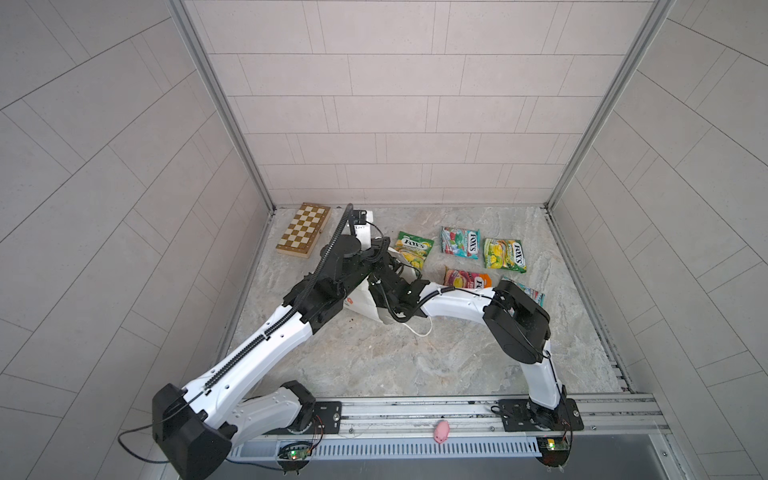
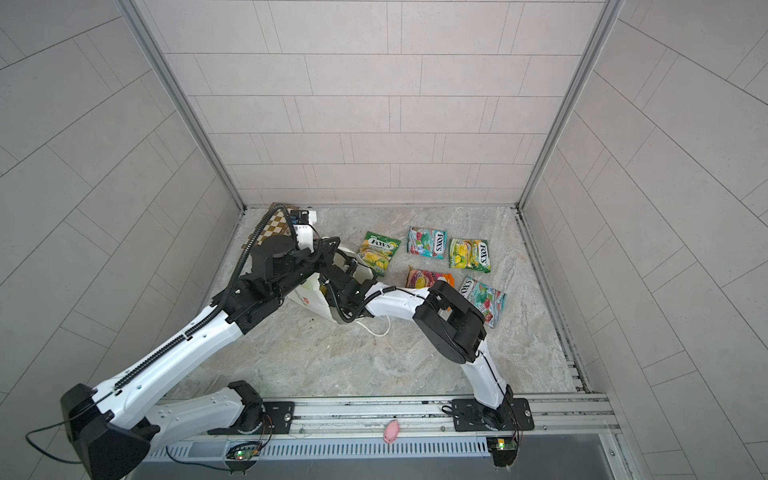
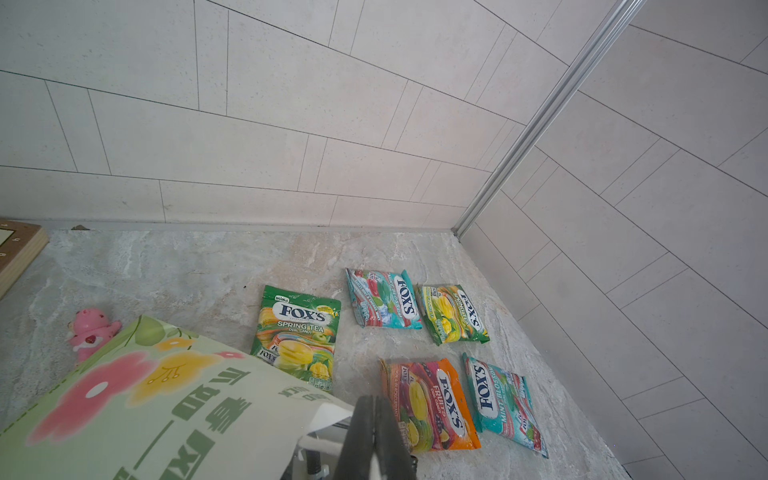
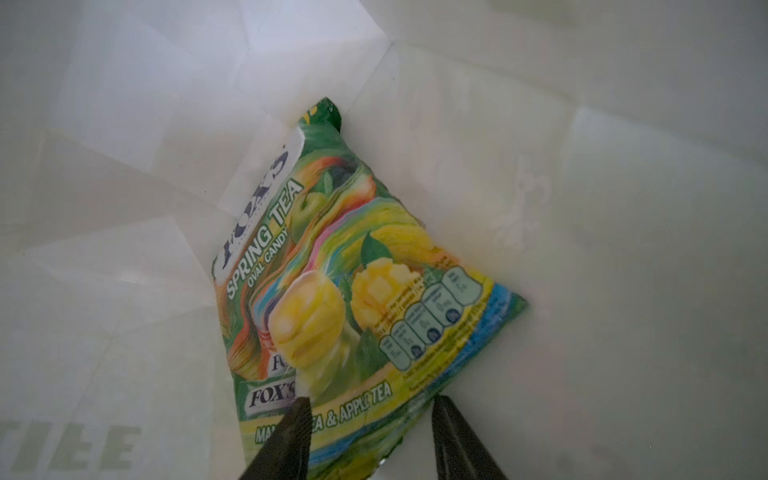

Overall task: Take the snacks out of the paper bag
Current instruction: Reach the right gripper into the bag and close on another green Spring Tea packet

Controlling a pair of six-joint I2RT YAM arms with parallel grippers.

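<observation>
The Spring Tea packet's lower edge [image 4: 379, 436] lies between my open fingers. I will push my right gripper slightly deeper into the bag and close it there.
The paper bag [image 1: 360, 302] lies tilted on the table between both arms; its green flowered side panel [image 3: 145, 407] fills the near part of the left wrist view. My left gripper [image 3: 373, 401] is shut on the bag's white rim. My right gripper [image 4: 372, 398] is inside the bag, open, its fingers on either side of the lower edge of a green Spring Tea snack packet [image 4: 353, 282]. Several snacks lie flat on the table right of the bag: green [image 1: 413, 248], teal [image 1: 460, 242], yellow-green [image 1: 504, 254], orange-pink [image 1: 465, 279], and a teal one [image 2: 483, 300] partly behind the right arm.
A wooden chessboard box [image 1: 304, 229] sits at the back left. A pink toy [image 3: 89, 332] stands behind the bag, and a pink pig toy [image 1: 441, 431] lies on the front rail. The bag's white cord handle [image 1: 420, 330] trails on the table. Walls enclose three sides.
</observation>
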